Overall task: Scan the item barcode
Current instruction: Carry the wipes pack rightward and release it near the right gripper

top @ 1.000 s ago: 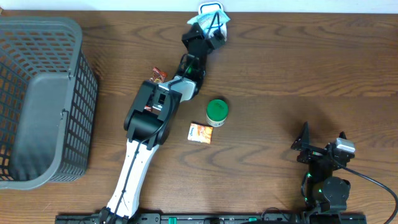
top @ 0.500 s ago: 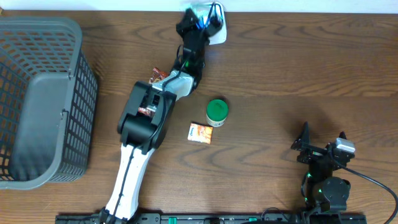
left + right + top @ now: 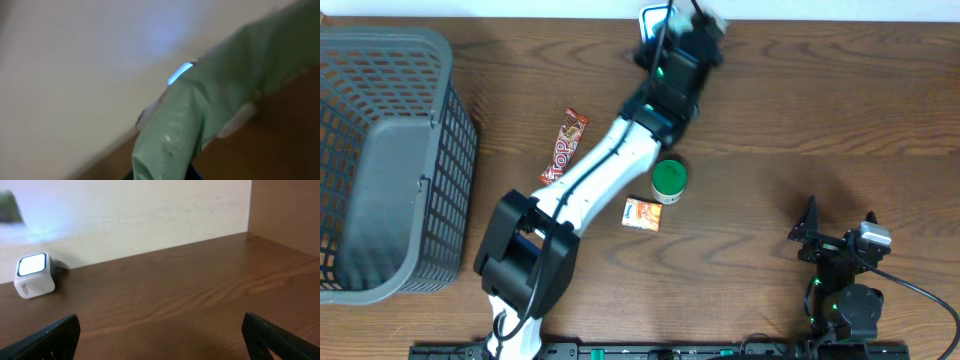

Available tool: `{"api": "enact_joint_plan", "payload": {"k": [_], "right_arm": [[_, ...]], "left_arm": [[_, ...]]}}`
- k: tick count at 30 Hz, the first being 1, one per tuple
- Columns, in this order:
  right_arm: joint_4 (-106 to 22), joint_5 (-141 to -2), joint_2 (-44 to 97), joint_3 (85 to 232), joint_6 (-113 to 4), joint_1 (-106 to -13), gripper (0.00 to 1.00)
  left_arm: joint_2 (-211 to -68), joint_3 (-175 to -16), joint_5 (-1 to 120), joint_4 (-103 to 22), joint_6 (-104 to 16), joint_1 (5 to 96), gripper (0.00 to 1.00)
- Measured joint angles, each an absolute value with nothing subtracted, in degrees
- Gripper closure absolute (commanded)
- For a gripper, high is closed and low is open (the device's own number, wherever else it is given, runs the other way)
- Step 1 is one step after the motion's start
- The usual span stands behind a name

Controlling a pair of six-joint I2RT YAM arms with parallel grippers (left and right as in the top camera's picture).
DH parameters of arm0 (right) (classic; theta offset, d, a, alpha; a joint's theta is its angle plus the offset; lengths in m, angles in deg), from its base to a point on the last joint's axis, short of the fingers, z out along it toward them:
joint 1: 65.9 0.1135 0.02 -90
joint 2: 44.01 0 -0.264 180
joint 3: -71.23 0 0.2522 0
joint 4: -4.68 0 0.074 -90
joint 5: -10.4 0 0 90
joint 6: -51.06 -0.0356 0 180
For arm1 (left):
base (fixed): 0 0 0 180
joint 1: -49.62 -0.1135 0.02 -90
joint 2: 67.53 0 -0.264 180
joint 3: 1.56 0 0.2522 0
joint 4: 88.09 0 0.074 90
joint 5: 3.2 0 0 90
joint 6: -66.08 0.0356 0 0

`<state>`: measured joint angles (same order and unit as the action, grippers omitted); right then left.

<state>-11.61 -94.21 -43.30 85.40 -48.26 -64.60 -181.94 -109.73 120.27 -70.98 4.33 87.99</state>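
My left gripper swings back from the scanner (image 3: pixel 650 16) next and lowers the pale green packet to the right in the overhead view, since the table is empty there.
A pale green packet (image 3: pixel 200 115) fills the left wrist view, and my left gripper (image 3: pixel 162 175) is shut on its lower end. Just behind the packet glows the lit face of the white barcode scanner (image 3: pixel 180 73). From overhead, the left gripper (image 3: pixel 698 28) is stretched to the table's far edge, just right of the scanner (image 3: pixel 650 16), and is blurred. The scanner (image 3: pixel 34 274) also stands against the wall at the left of the right wrist view. My right gripper (image 3: pixel 840 240) rests at the near right, open and holding nothing.
A grey mesh basket (image 3: pixel 380 160) stands at the left. On the table lie a red candy bar (image 3: pixel 565 147), a green round tin (image 3: pixel 669 178) and a small orange packet (image 3: pixel 641 213). The left arm crosses the table's middle.
The left arm swung its gripper and the green packet from left of the scanner to its right. The arm's body shifted, uncovering the red candy bar. The right arm stayed still.
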Motion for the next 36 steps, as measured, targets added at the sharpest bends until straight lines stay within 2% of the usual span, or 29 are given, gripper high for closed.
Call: {"api": "enact_joint_plan", "payload": {"k": [4, 9, 15, 19, 23, 25, 26, 27, 28, 31, 36], "right_arm": [[-9.4, -94.0, -43.3, 85.4, -48.3, -64.6, 0.01], [-7.4, -93.3, -43.3, 85.4, -48.3, -64.6, 0.01], [-0.3, -91.7, -43.3, 86.1, -48.4, -64.6, 0.01], [-3.6, -90.1, -43.3, 90.5, -48.4, -64.6, 0.01], [-16.2, -89.4, -43.3, 97.7, -48.5, -64.6, 0.01], [-24.3, -89.4, -43.3, 101.2, -48.5, -64.6, 0.01], [-29.8, -89.3, -43.3, 103.6, -48.5, -64.6, 0.01], [-31.6, -89.3, -43.3, 104.6, -48.5, -64.6, 0.01], [-34.7, -89.2, -43.3, 106.1, -48.5, -64.6, 0.01], [-42.6, -89.1, -43.3, 110.9, -48.5, -64.6, 0.01], [-47.1, -87.6, -43.3, 114.7, -48.5, -64.6, 0.01]], "left_arm": [[-182.0, -109.4, 106.7, -59.5, -11.3, 91.1, 0.93], [-182.0, -109.4, 88.1, -56.0, -22.2, 92.5, 0.93], [-182.0, -109.4, 72.8, -55.2, -31.8, 92.8, 0.93], [-182.6, -109.4, 68.5, -58.3, -37.2, 94.2, 0.93], [-185.2, -109.4, 65.1, -61.0, -41.1, 96.7, 0.9], [-187.1, -109.4, 64.0, -61.2, -43.1, 97.9, 0.59], [-188.2, -109.4, 63.5, -61.1, -44.0, 98.5, 0.35], [-189.0, -109.4, 63.1, -61.1, -44.8, 98.8, 0.05], [-189.9, -109.4, 62.8, -61.0, -45.3, 99.1, 0.02], [-190.8, -109.4, 62.5, -60.9, -46.7, 99.2, 0.02], [-190.5, -109.4, 62.6, -61.1, -46.6, 98.9, 0.02]]}}
